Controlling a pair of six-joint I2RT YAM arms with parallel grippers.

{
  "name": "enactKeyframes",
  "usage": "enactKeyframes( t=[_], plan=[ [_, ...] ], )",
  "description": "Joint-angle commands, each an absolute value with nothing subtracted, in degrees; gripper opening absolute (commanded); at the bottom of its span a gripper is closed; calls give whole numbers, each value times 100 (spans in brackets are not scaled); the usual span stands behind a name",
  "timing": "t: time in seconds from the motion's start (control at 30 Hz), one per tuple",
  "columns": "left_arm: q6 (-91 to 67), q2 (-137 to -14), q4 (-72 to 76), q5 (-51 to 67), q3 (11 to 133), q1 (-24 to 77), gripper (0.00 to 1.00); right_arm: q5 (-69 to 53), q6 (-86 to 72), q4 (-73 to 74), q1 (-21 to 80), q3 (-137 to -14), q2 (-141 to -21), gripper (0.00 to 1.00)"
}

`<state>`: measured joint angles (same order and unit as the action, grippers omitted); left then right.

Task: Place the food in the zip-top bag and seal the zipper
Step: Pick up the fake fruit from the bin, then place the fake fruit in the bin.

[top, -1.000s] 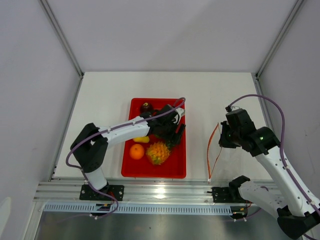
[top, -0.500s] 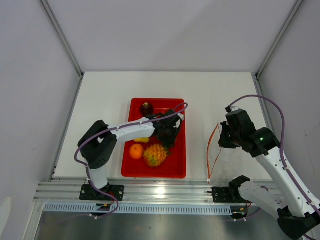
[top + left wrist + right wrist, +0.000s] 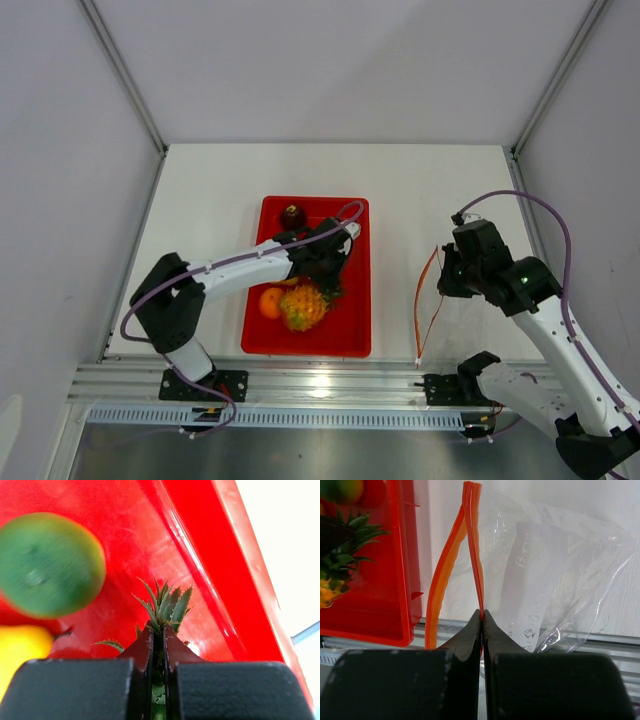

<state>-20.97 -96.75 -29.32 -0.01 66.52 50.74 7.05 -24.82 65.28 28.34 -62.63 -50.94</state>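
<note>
I will raise my left gripper toward the bag's opening, though it is only a narrow gap. Then I will lower the pineapple into the tray (image 3: 357, 325) next to the orange and let go of it.
My left gripper (image 3: 158, 630) is shut on the green crown of the pineapple (image 3: 300, 308), which lies in the red tray (image 3: 357, 325) beside the orange (image 3: 269, 302). A dark red fruit (image 3: 292, 215) sits at the tray's far end. The left wrist view shows a blurred green round fruit (image 3: 47, 565) and the yellow pear (image 3: 20, 650) to the left of the crown (image 3: 167, 605). My right gripper (image 3: 482, 614) is shut on one side of the red-orange zipper (image 3: 472, 530) of the clear zip-top bag (image 3: 560, 575), right of the tray. The bag's mouth is open only by a narrow gap.
The tray's right wall (image 3: 405, 560) stands a short way left of the bag's mouth. The aluminium rail (image 3: 320, 385) runs along the table's near edge, just under the bag's lower end. White walls enclose the table on three sides.
The left gripper has gone from open to shut on the pineapple's crown, and the pineapple has shifted a little to the left. The right arm and the bag have not moved.
</note>
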Motion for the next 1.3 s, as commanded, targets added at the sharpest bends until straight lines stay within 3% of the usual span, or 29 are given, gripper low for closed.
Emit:
enactKeyframes(
  t=[0.0,0.2,0.33,0.47,0.63,0.9,1.03,1.13,1.27],
  plan=[
    [-2135,-8887,-3006,-264,6627,5098,1,765,-2522,6469,2856,-6275,-5027,0],
    [-2197,-7604,-2884,-45,6574,5098,1,765,-2601,6399,2865,-6240,-5054,0],
    [-2145,-6611,-2085,833,6189,5098,1,721,-2628,6372,2874,-6293,-5097,0],
    [-2293,-5575,-288,2132,5575,5098,1,642,-2628,6363,2874,-6319,-5107,0],
    [-2627,-5160,1772,2996,4827,5203,1,344,-2689,6293,2874,-6302,-5124,0],
    [-3664,-5448,5849,3313,3842,5616,0,-456,-2891,6091,2909,-6276,-5045,0],
    [-4620,-6596,8158,3532,3998,5625,0,-991,-3023,5942,2918,-6135,-5036,0],
    [-5272,-7449,9268,3725,4428,5642,1,-1484,-3172,5740,2927,-5995,-5036,0],
    [-5160,-7900,9264,3858,4790,5809,1,-1819,-3340,5651,2953,-6046,-5019,0]
  ],
)
